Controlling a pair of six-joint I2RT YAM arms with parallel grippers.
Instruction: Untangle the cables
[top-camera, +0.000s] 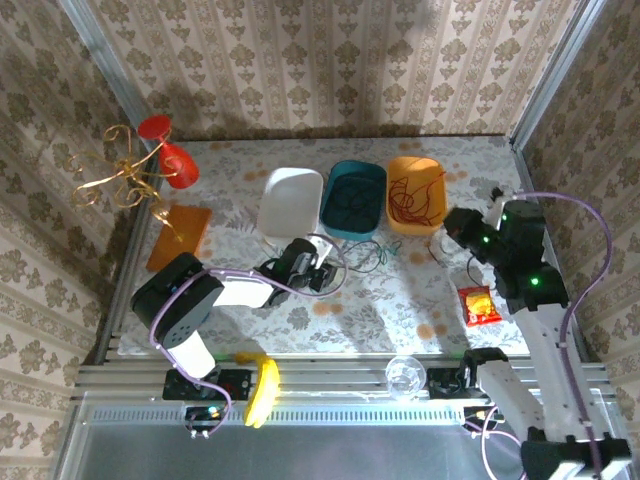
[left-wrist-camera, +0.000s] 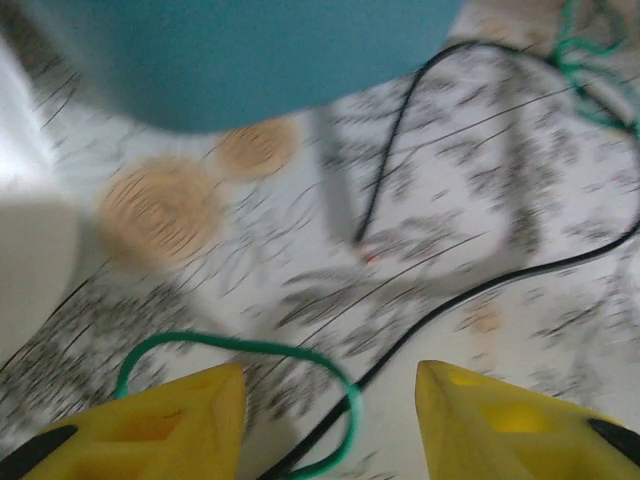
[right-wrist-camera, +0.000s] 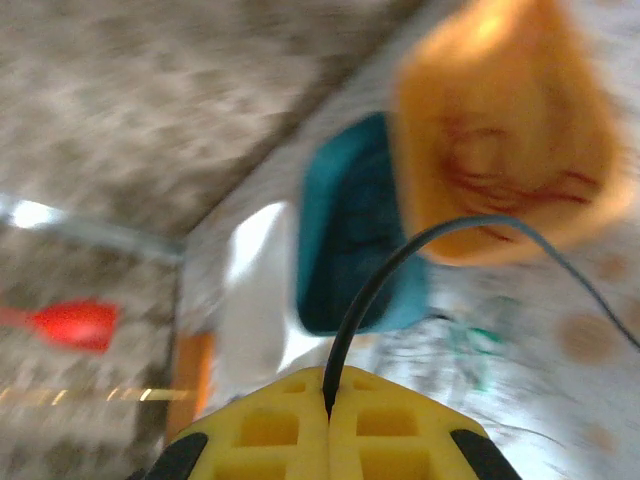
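I will next carry the black cable outward with my right gripper, past the orange bin (top-camera: 437, 175) and over the teal bin (top-camera: 353, 198), and release it, because the orange one already holds the red cable.
The green cable (top-camera: 383, 253) and the black cable (top-camera: 362, 243) lie tangled on the patterned table in front of the teal bin (top-camera: 353, 198). The red cable (top-camera: 412, 200) sits coiled in the orange bin (top-camera: 437, 175). My left gripper (top-camera: 318, 262) is low over the table and open. Between its yellow fingers (left-wrist-camera: 190, 420) lies a loop of the green cable (left-wrist-camera: 250, 346), crossed by the black cable (left-wrist-camera: 480, 290). My right gripper (top-camera: 450, 225) is raised near the orange bin. In its wrist view the right gripper (right-wrist-camera: 328, 385) is shut on the black cable (right-wrist-camera: 375, 285), which arcs up and to the right.
A white bin (top-camera: 290, 200) stands left of the teal one. A red snack bag (top-camera: 482, 305) lies at the right. A banana (top-camera: 263, 390) and a clear cup (top-camera: 404, 373) rest on the front rail. An orange board (top-camera: 182, 235) and a gold stand (top-camera: 130, 170) occupy the left.
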